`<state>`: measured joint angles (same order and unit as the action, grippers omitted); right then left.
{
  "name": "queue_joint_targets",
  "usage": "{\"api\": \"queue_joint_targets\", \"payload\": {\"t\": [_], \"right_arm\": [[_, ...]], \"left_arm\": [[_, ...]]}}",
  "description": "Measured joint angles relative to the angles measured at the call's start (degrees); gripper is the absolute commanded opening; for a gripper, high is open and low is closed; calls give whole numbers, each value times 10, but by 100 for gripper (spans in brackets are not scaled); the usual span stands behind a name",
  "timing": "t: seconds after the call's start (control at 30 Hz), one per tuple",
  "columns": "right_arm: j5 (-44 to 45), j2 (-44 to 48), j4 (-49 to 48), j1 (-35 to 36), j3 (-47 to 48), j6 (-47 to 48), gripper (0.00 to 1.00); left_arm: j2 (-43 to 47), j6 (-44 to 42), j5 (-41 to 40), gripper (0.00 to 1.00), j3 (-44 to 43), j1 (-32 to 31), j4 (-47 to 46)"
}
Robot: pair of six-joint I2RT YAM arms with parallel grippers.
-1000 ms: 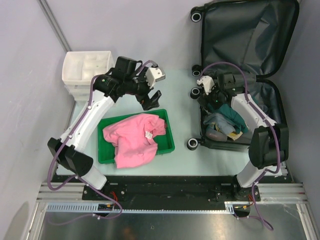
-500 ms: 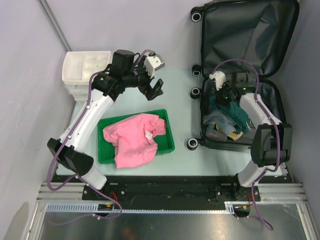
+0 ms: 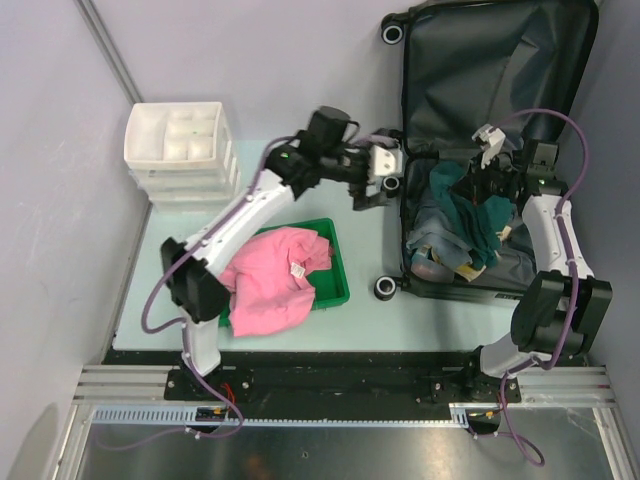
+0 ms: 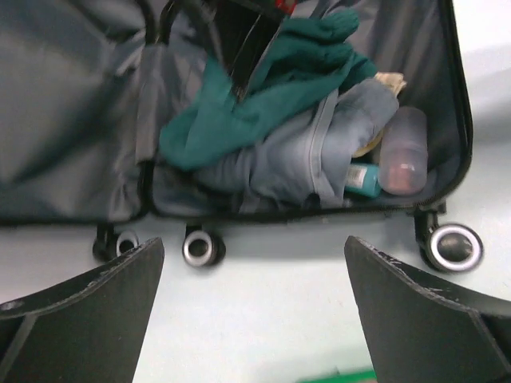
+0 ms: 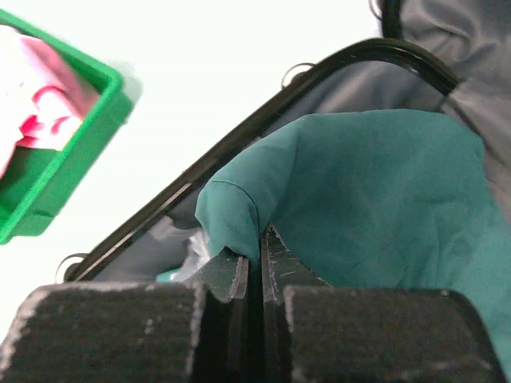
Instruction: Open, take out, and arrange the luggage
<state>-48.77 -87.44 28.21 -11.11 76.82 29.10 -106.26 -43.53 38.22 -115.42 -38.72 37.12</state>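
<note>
I should next move my left gripper to the right in the top view, over the luggage's rim, and pinch the unheld edge of the teal garment.
The luggage (image 3: 500,70) lies open at the back right, lid standing up against the back wall, its lower half stuffed with clothes. My right gripper (image 3: 472,186) is shut on a fold of a teal garment (image 3: 487,212) and holds it lifted above the pile; the wrist view shows the cloth (image 5: 375,191) pinched between the closed fingers of that gripper (image 5: 255,255). My left gripper (image 3: 371,186) hovers open and empty by the luggage's left wheels. Its wrist view looks into the luggage (image 4: 72,120) at the teal garment (image 4: 271,88), a grey-blue garment (image 4: 279,159) and a translucent bottle (image 4: 403,152).
A green tray (image 3: 337,272) holding a pink garment (image 3: 265,280) sits left of the luggage. A white drawer box (image 3: 180,145) stands at the back left. Grey walls close in on the left and right. Black wheels (image 4: 200,247) stick out along the luggage's side.
My right gripper closed on the teal garment and pulled it up and to the right. My left arm swung from above the tray across to the luggage's wheel side, still open.
</note>
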Motion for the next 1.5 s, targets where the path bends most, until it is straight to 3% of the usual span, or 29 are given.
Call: {"api": "queue_joint_targets", "payload": {"t": [0.2, 0.47, 0.5, 0.53, 0.63, 0.8, 0.83, 0.9, 0.93, 1.03, 1.07, 1.27, 1.5], "right_arm": [[-81, 20, 30, 4, -1, 7, 0], [-148, 47, 90, 34, -1, 73, 0], [-154, 47, 97, 35, -1, 81, 0], [-158, 47, 102, 35, -2, 85, 1], [-168, 47, 116, 33, -4, 101, 10], [-187, 49, 132, 12, -4, 117, 15], [-190, 51, 136, 7, -4, 121, 17], [-196, 53, 142, 1, -4, 128, 28], [-199, 54, 144, 0, -4, 129, 33], [-210, 57, 152, -5, -5, 127, 66], [-215, 58, 155, -7, -5, 125, 99], [-202, 80, 125, -37, -29, 106, 100], [-118, 208, -63, -47, -260, 87, 100]], "left_arm": [[-104, -78, 4, 100, -85, -58, -26], [-150, -163, 5, 97, -105, -77, -63], [-154, -170, 5, 94, -105, -79, -64], [-157, -178, 4, 82, -105, -82, -66], [-164, -190, 1, 64, -105, -88, -67], [-165, -197, -3, 48, -94, -93, -73], [-165, -196, -3, 39, -93, -94, -74], [-166, -196, 0, 19, -92, -94, -75], [-167, -195, 0, 0, -92, -94, -75], [-169, -192, -1, 0, -92, -94, -78], [-170, -190, -1, 0, -92, -93, -79], [-193, -149, 3, 0, -103, -81, -78], [-201, -103, 15, 0, -122, -64, -79]]}}
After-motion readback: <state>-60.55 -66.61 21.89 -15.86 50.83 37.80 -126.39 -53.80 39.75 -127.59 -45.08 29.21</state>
